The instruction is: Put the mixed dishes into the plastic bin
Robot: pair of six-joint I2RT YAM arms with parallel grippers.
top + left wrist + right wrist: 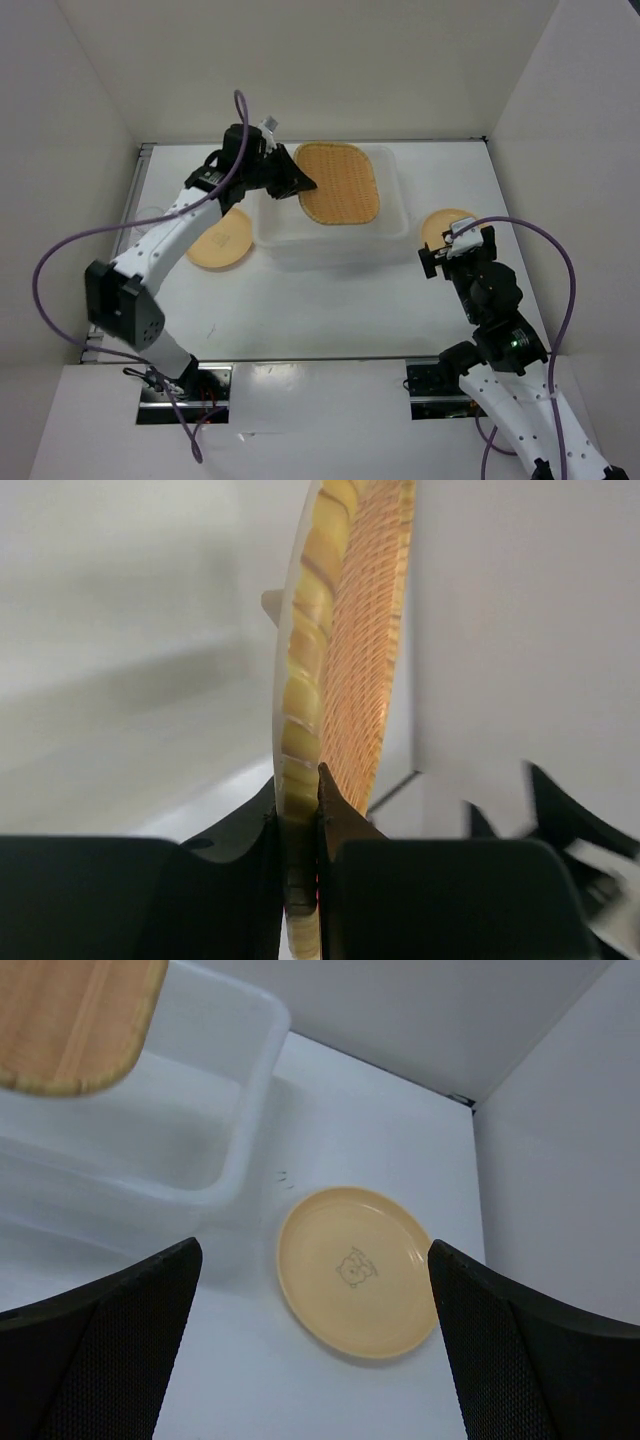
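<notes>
The woven plate already hangs over the bin's open top, so my left gripper should next lower into the translucent plastic bin and release the plate's rim.
The rounded-square woven plate hangs over the translucent plastic bin. My left gripper is shut on its left rim. In the left wrist view the woven plate is seen edge-on, its rim pinched by the left gripper. A round tan-yellow plate lies on the table left of the bin. Another round plate lies right of the bin. My right gripper hovers at its near edge. From the right wrist, that plate lies below the open, empty right gripper.
White walls close in the table on the left, back and right. The bin's corner and the held woven plate show at the upper left of the right wrist view. A purple cable loops off each arm.
</notes>
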